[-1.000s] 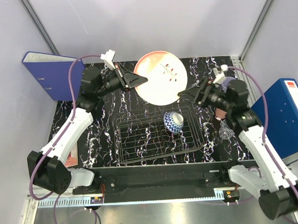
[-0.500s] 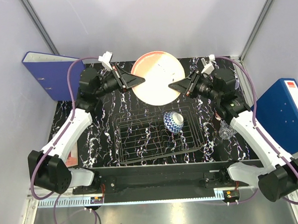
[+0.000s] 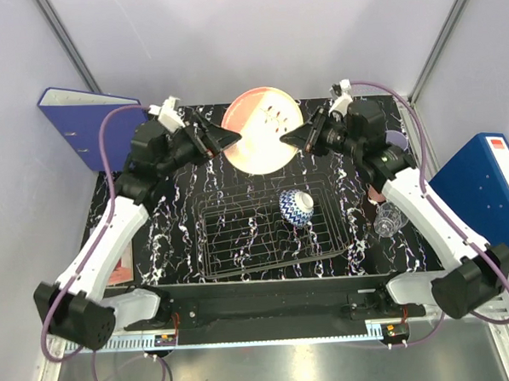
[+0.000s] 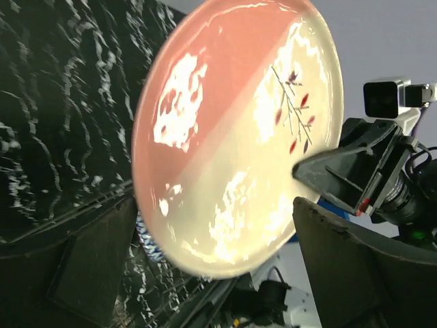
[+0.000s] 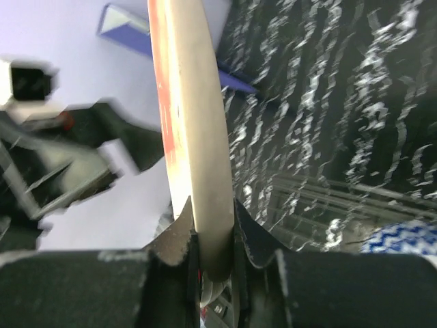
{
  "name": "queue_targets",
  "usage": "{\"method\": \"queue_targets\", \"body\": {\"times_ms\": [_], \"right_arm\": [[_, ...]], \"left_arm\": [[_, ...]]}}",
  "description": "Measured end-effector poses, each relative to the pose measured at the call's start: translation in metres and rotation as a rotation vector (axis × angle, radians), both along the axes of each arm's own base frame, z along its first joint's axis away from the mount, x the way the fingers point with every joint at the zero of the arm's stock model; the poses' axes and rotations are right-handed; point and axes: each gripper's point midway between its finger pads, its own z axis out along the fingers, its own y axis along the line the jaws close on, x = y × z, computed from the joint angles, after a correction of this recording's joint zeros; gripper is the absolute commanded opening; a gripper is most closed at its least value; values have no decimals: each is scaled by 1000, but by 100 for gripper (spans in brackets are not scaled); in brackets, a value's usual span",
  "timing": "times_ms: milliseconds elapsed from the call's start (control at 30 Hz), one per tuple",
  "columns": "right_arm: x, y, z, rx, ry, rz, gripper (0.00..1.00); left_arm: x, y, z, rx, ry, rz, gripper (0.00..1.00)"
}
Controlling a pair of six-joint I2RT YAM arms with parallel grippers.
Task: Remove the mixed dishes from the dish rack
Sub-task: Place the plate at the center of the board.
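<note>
My right gripper will next carry the pink plate (image 3: 262,130) outward and down to the bare tabletop beyond the rack to release it, as that spot is below the gripper and outward.
The large pink plate (image 3: 262,130) hangs tilted over the table behind the dish rack (image 3: 240,242). My right gripper (image 3: 296,138) is shut on its right rim; in the right wrist view the plate (image 5: 186,116) stands edge-on, pinched in the right gripper (image 5: 213,249). My left gripper (image 3: 231,138) is open at the plate's left rim; its fingers (image 4: 85,273) stand wide either side of the plate (image 4: 232,137). The blue-and-white bowl (image 3: 296,204) lies in the rack's right part. The clear glass (image 3: 386,223) stands on the table right of the rack. The lavender cup (image 3: 395,139) shows behind my right arm.
A blue binder (image 3: 84,122) lies at the back left and another (image 3: 485,200) at the right, off the dark marbled table (image 3: 178,203). Something flat and pink (image 3: 119,270) lies under my left arm. Grey walls close in the back.
My right gripper closed on the plate's right rim and my left gripper opened, letting go of the left rim. The plate moved back and to the left, tilting more upright.
</note>
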Motion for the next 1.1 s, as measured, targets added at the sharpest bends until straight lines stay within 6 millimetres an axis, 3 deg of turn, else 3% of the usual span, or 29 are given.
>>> {"method": "queue_targets", "body": {"times_ms": [167, 300, 367, 467, 567, 700, 800, 967, 1100], "right_arm": [[53, -14, -5, -101, 35, -153, 0], [107, -26, -22, -121, 129, -241, 0], [137, -35, -33, -118, 181, -280, 0], [184, -50, -55, -113, 255, -327, 0], [221, -65, -83, -111, 313, -367, 0], [247, -79, -123, -129, 402, -390, 0], [255, -78, -149, -152, 456, -382, 0], [252, -71, -184, -180, 530, -354, 0], [248, -69, -201, -201, 565, -342, 0]], "left_arm": [[-13, 39, 30, 38, -105, 160, 99], [-29, 64, 55, 38, -189, 250, 99], [-36, 70, 58, 38, -210, 270, 99], [-42, 74, 45, 48, -198, 279, 99], [-43, 74, 12, 77, -134, 274, 99], [-45, 72, -47, 130, -2, 255, 99], [-50, 71, -73, 151, 62, 238, 99], [-52, 68, -79, 143, 76, 217, 99], [-52, 65, -82, 135, 81, 206, 99]]}}
